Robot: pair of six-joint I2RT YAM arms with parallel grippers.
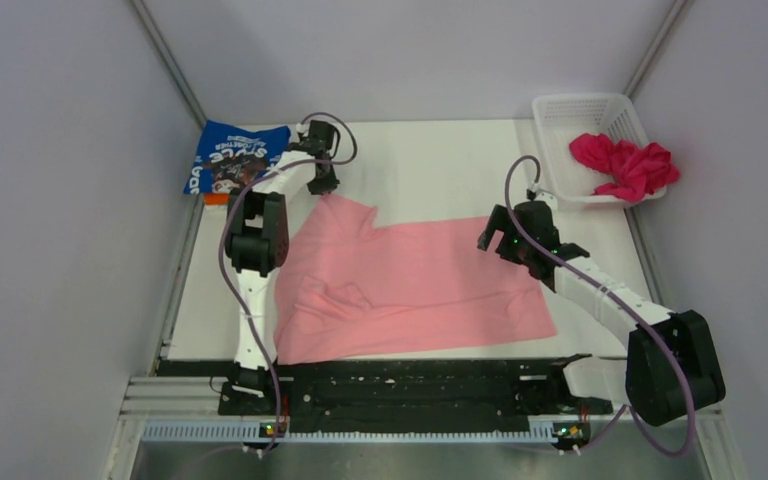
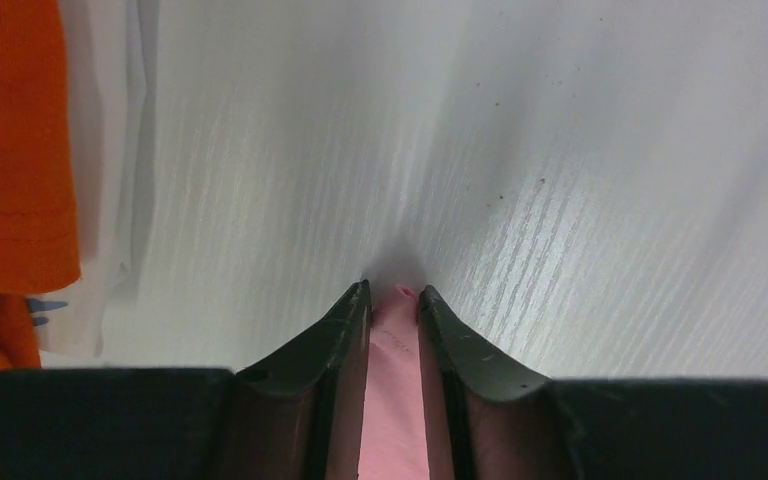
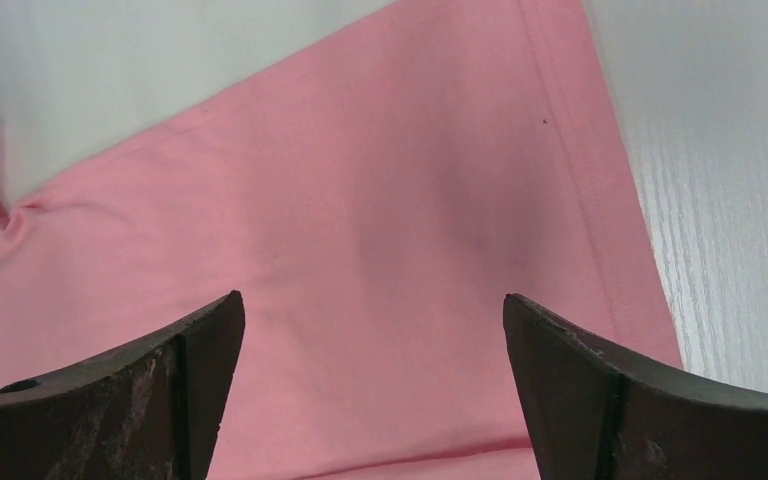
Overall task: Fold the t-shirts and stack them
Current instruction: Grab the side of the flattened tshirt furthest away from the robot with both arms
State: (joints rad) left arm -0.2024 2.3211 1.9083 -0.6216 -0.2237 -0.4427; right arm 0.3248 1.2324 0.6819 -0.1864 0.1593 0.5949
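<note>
The far corner of the pink t-shirt by the basket is outward of and below the fingers of the robot's right gripper, so the right gripper should move outward and down onto that corner next.
A light pink t-shirt (image 1: 415, 285) lies spread across the middle of the table. My left gripper (image 1: 322, 186) stands at its far left corner. In the left wrist view this gripper (image 2: 393, 292) is shut on a narrow fold of the pink cloth (image 2: 392, 400). My right gripper (image 1: 500, 238) hovers open over the shirt's right edge. In the right wrist view it (image 3: 372, 300) has wide-apart fingers, with pink cloth (image 3: 360, 200) beneath them and nothing held. A folded blue t-shirt (image 1: 235, 158) with white print lies on an orange one (image 1: 215, 198) at the far left. A magenta t-shirt (image 1: 625, 165) sits crumpled in the basket.
The white lattice basket (image 1: 580, 108) stands at the far right corner. Grey walls close in both sides. The orange cloth (image 2: 10, 150) lies to the left of my left gripper, with bare white table (image 2: 560, 150) ahead of it.
</note>
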